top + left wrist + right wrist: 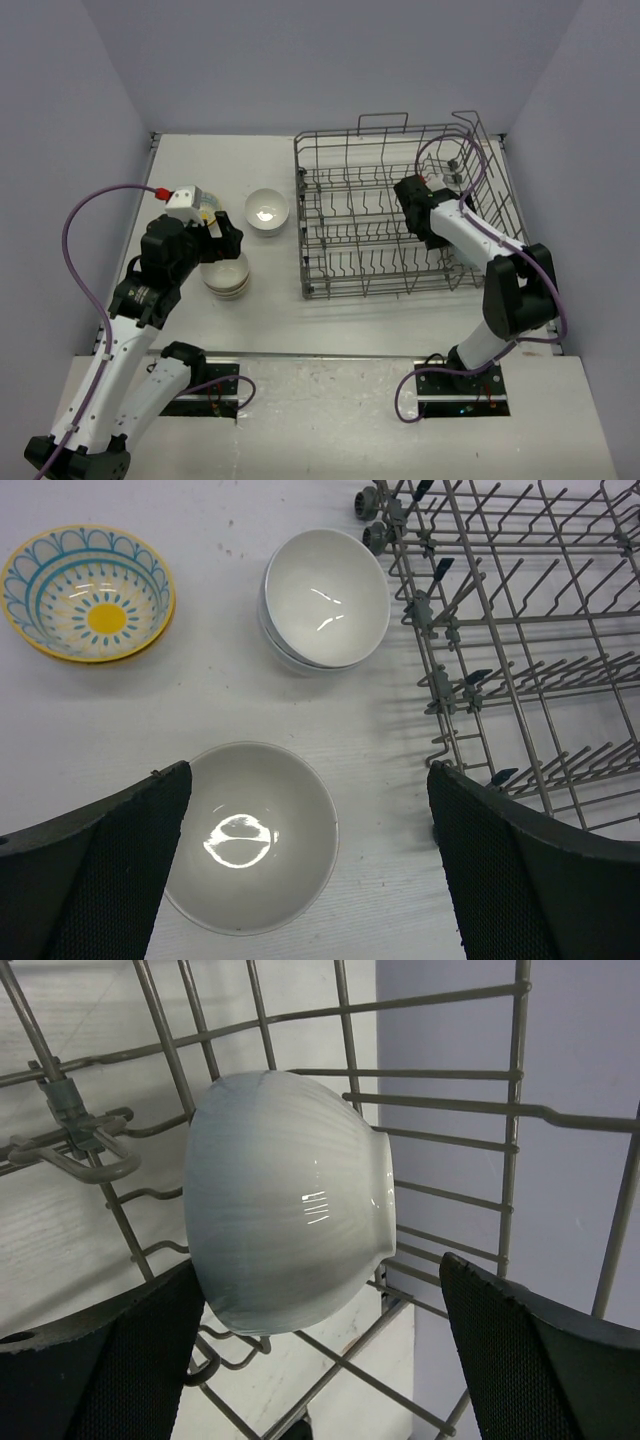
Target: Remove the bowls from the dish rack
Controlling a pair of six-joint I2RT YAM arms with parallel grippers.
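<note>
My right gripper shifts toward the right in the top view and straddles the white bowl's near rim next, because that rim is close to one open finger.
In the right wrist view a white bowl (pixel 285 1200) lies on its side among the wires of the dish rack (pixel 440 1105). My right gripper (pixel 320 1355) is open just short of it, the left finger (pixel 100 1360) close under its rim. From above, this gripper (pixel 412 195) sits inside the dish rack (pixel 330 270), and that bowl is hidden. My left gripper (pixel 310 870) hangs open above a white bowl (pixel 250 835) on the table. That bowl tops a stack of bowls (pixel 228 280) below the left gripper (pixel 222 245).
Two nested white bowls (pixel 325 600) stand on the table left of the rack's corner (pixel 440 690); from above they show as one white bowl (pixel 267 210). A teal-and-yellow patterned bowl (pixel 88 592) sits further left. Purple walls enclose the table.
</note>
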